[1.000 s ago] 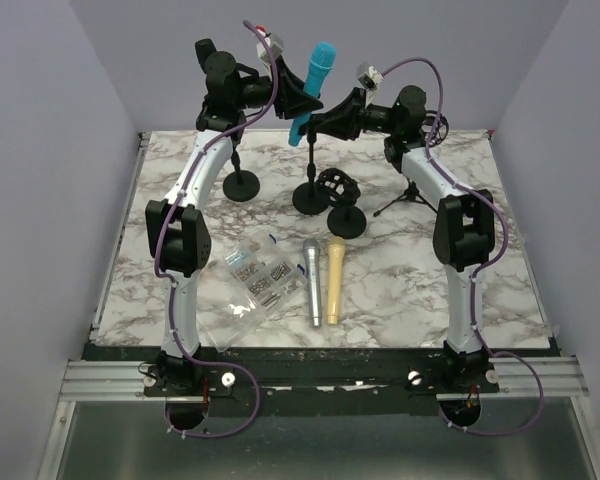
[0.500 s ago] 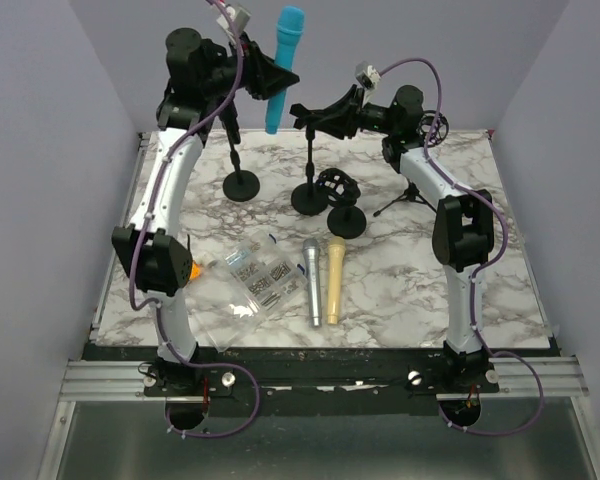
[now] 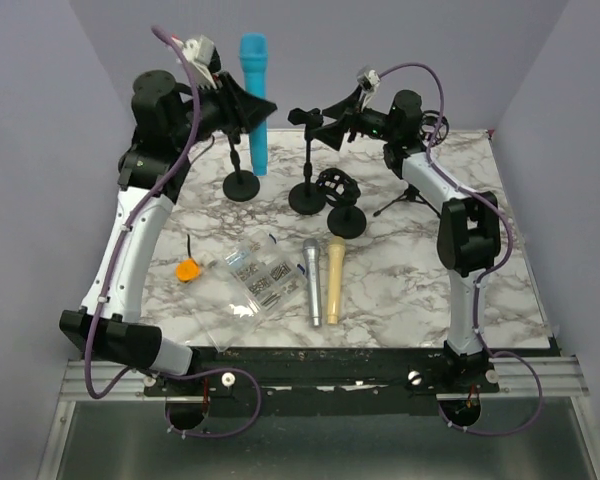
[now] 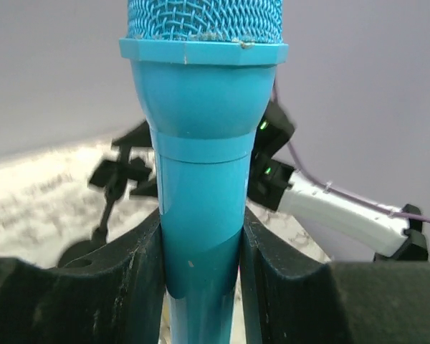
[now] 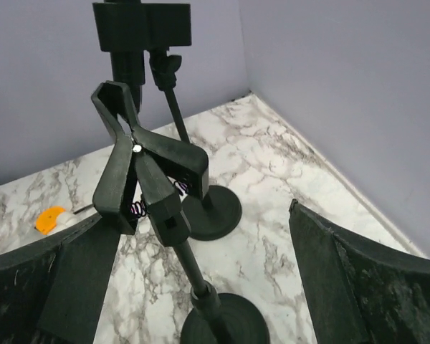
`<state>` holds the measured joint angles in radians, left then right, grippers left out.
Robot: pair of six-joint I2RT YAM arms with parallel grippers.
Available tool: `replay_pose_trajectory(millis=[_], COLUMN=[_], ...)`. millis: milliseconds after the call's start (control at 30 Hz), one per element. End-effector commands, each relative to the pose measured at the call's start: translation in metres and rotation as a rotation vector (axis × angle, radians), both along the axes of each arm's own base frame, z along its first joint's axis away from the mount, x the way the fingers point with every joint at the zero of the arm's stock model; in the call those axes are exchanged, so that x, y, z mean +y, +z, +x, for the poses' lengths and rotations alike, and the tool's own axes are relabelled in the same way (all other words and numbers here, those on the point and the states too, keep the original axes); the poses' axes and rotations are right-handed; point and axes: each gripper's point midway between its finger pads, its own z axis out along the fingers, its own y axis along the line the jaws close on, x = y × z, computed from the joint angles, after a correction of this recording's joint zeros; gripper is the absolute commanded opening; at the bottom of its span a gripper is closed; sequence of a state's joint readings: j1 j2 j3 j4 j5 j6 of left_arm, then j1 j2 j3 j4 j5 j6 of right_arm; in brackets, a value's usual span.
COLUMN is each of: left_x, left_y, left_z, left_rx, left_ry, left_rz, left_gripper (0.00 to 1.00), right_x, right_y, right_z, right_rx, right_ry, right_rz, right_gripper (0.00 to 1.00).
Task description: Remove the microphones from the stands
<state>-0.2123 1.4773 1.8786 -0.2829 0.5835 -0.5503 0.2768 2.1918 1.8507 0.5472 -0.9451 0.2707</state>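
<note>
I should swing my left gripper back and down next, tip the blue microphone [image 3: 253, 95] flat and release it on the clear tabletop [image 3: 363, 288] spot beside the gold microphone.
The blue microphone [image 3: 253, 95] hangs upright in the air at the back left, well apart from the stand. My left gripper [image 3: 246, 110] is shut on its body; in the left wrist view both pads press the blue microphone [image 4: 201, 172] from the sides. The black stand [image 3: 310, 160] rises from a round base [image 3: 309, 198], and its spring clip [image 3: 304, 117] is empty. My right gripper [image 3: 332, 128] is open beside the clip. In the right wrist view the clip [image 5: 140, 172] and pole [image 5: 190, 261] sit between the widely spread fingers [image 5: 344, 287], touching neither.
A second round-base stand [image 3: 242, 183] is behind the left gripper. A shock-mount stand [image 3: 342, 205] and a small tripod [image 3: 405, 198] are right of the centre stand. A silver microphone [image 3: 311, 280], a gold microphone [image 3: 334, 275], a clear packet of parts [image 3: 252, 285] and an orange piece [image 3: 187, 269] lie nearer.
My left arm has risen and swung left and towards the front, carrying the blue microphone out of the clip and away from the stand. My right gripper has opened, releasing the clip.
</note>
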Motion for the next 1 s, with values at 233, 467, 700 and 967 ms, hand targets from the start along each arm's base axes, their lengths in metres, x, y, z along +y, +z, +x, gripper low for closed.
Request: replay_pose_trajectory(millis=[233, 467, 700, 967], left_x=[-0.028, -0.064, -0.139, -0.207], left_y=[-0.199, -0.290, -0.336, -0.375], left_z=[-0.096, -0.147, -0.166, -0.152], left_rx=[0.474, 0.682, 0.819, 0.871], left_ry=[0.010, 0.008, 0.008, 0.086], left_rz=[0.006, -0.015, 0.019, 0.110], left_gripper=[0.00, 0.00, 0.00, 0.00], right_x=[-0.052, -0.113, -0.133, -0.156], right_y=[0.060, 0.075, 0.083, 0.120], right_z=[-0.004, -0.030, -0.099, -0.156], right_rx=[0.210, 0.437, 0.462, 0.341], right_ry=[-0.403, -0.758, -0.768, -0.790], right_rz=[0.012, 0.000, 0.033, 0.123], right_gripper=[1.00, 1.00, 1.00, 1.00])
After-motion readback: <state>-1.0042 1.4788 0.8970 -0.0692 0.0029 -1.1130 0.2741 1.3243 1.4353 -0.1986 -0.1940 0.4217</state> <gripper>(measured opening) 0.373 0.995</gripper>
